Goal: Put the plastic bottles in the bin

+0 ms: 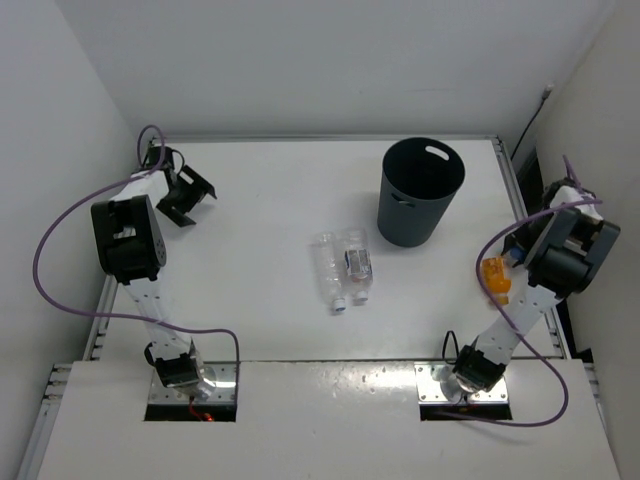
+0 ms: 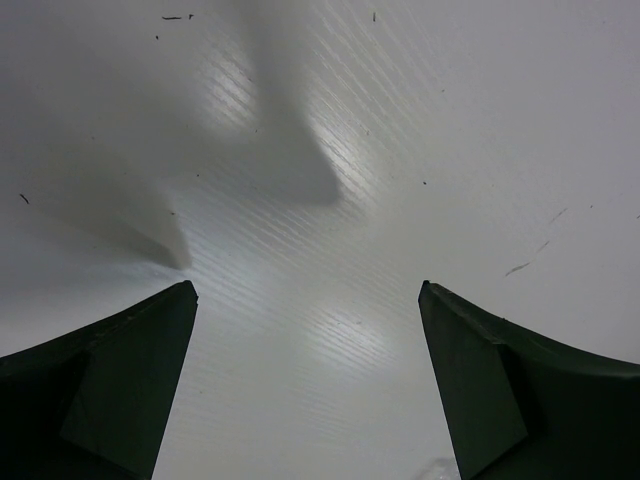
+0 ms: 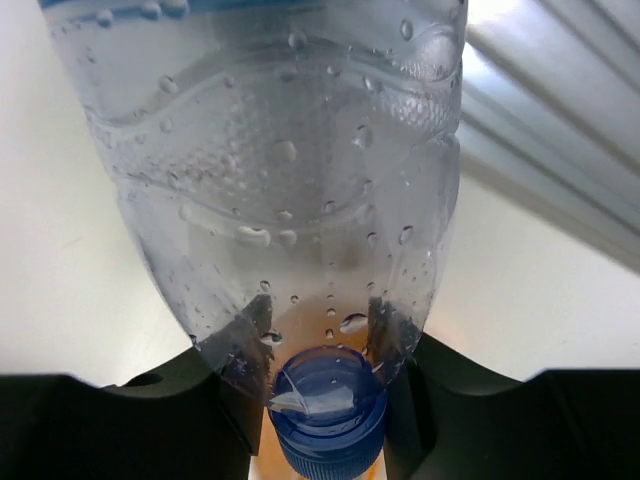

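Observation:
I will raise my right gripper and swing it to the left in the top view to let go of the bottle over the black bin's opening (image 1: 422, 170), because the bin's rim stands high.
Two clear crinkled plastic bottles lie side by side mid-table: a plain one (image 1: 329, 270) and one with a paper label (image 1: 357, 263), the first light-blue-capped, the second white-capped, caps toward me. The black bin (image 1: 420, 192) stands upright behind them to the right. My right gripper (image 1: 509, 259) (image 3: 325, 345) is at the right table edge, shut on the neck of a blue-capped clear bottle (image 3: 300, 150), which fills the right wrist view and is mostly hidden under the arm from above. My left gripper (image 1: 188, 195) (image 2: 307, 295) is open and empty over bare table at the far left.
White walls close in the table at the back and both sides. A metal rail (image 3: 560, 120) runs along the right edge beside the held bottle. Purple cables loop around both arms.

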Robot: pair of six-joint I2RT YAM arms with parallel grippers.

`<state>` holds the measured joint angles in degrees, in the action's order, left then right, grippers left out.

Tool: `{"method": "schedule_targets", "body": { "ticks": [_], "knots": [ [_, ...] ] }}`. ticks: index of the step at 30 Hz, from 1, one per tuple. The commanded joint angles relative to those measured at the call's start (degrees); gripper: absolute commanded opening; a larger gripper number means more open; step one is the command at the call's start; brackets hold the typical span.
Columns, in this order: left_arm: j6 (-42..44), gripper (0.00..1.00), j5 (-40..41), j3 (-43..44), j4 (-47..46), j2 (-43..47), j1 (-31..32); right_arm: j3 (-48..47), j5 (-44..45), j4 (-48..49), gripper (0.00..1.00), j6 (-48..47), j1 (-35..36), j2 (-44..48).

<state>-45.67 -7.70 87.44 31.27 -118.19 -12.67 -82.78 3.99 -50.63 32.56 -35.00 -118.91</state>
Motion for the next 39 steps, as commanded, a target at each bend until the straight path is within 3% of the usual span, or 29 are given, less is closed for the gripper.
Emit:
{"method": "schedule_targets", "body": {
  "ticks": [1,13,19,24,27,28,30,34,39],
  "knots": [
    [0.14,1.00,-0.29,-0.77,-0.07,0.33,0.54,-6.15,-4.77,-2.45,0.00,0.67,2.65,5.96],
    [0.14,1.00,0.23,-2.36,-0.07,1.91,0.54,-35.06,-12.07,-14.22,0.00,-1.00,12.75,9.48],
    [0.14,1.00,0.23,-2.89,-0.07,2.44,1.06,-43.95,-24.71,-16.78,0.00,-2.32,20.05,14.66],
    [-0.91,1.00,0.23,-2.89,-0.07,2.44,2.29,-40.54,-42.90,-13.29,0.00,0.83,25.94,25.01],
    [-0.91,1.00,0.23,-2.89,-0.07,2.44,3.00,-28.00,-53.01,-1.62,0.00,15.64,26.65,33.28],
    [-1.43,1.00,0.23,-2.89,-0.07,2.44,3.69,-20.22,-54.86,9.56,0.00,28.05,27.35,39.31],
    [-1.44,1.00,0.23,-2.89,-0.07,2.44,4.23,-9.48,-55.84,29.33,0.00,42.17,27.97,44.80],
    [-1.44,1.00,0.23,-2.89,-0.07,2.96,4.84,-4.33,-49.17,36.80,0.00,66.43,27.97,51.40],
    [-1.44,1.00,0.23,-2.89,-0.07,2.97,4.84,0.76,-46.82,41.91,0.00,82.90,29.03,53.51]
  ]
}}
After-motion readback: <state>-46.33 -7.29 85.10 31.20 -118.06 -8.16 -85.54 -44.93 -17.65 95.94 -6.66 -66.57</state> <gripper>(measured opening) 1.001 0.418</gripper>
